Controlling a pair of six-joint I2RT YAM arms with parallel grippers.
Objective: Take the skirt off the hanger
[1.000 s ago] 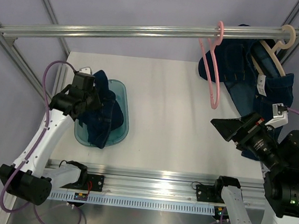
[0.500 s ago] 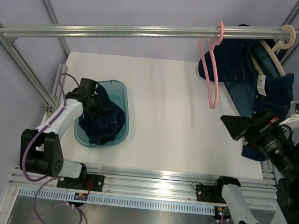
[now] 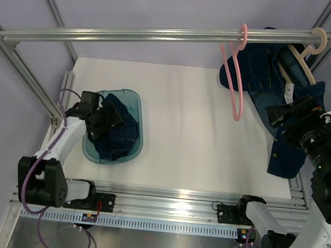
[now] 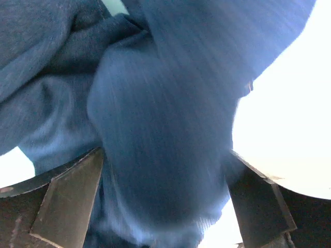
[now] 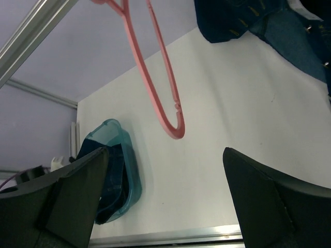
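The pink hanger (image 3: 235, 78) is bare and the beige one still holds cloth, so my right gripper should turn and go down onto the denim garment at the beige hanger's near end (image 3: 314, 88).
The dark blue skirt (image 3: 123, 134) lies bunched in a teal bin (image 3: 134, 100) at the table's left. My left gripper (image 3: 104, 121) is low over it. In the left wrist view its jaws stand wide apart, and the skirt's cloth (image 4: 165, 129) bulges between the fingers (image 4: 67, 199). A pink hanger (image 3: 235, 78) hangs bare from the rail (image 3: 162, 34). My right gripper (image 3: 278, 114) is raised at the right, open, with nothing between its fingers (image 5: 77, 191). The right wrist view shows the pink hanger (image 5: 160, 98) and the bin (image 5: 135, 184) far below.
Another dark denim garment (image 3: 263, 80) hangs on a beige hanger (image 3: 304, 58) at the rail's right end, close beside my right arm, and trails down to the table's right edge (image 3: 285, 156). Frame posts stand at the left and right.
My left gripper has opened over the bin and let go of the skirt. My right arm has moved up and to the right, closer to the hanging denim.
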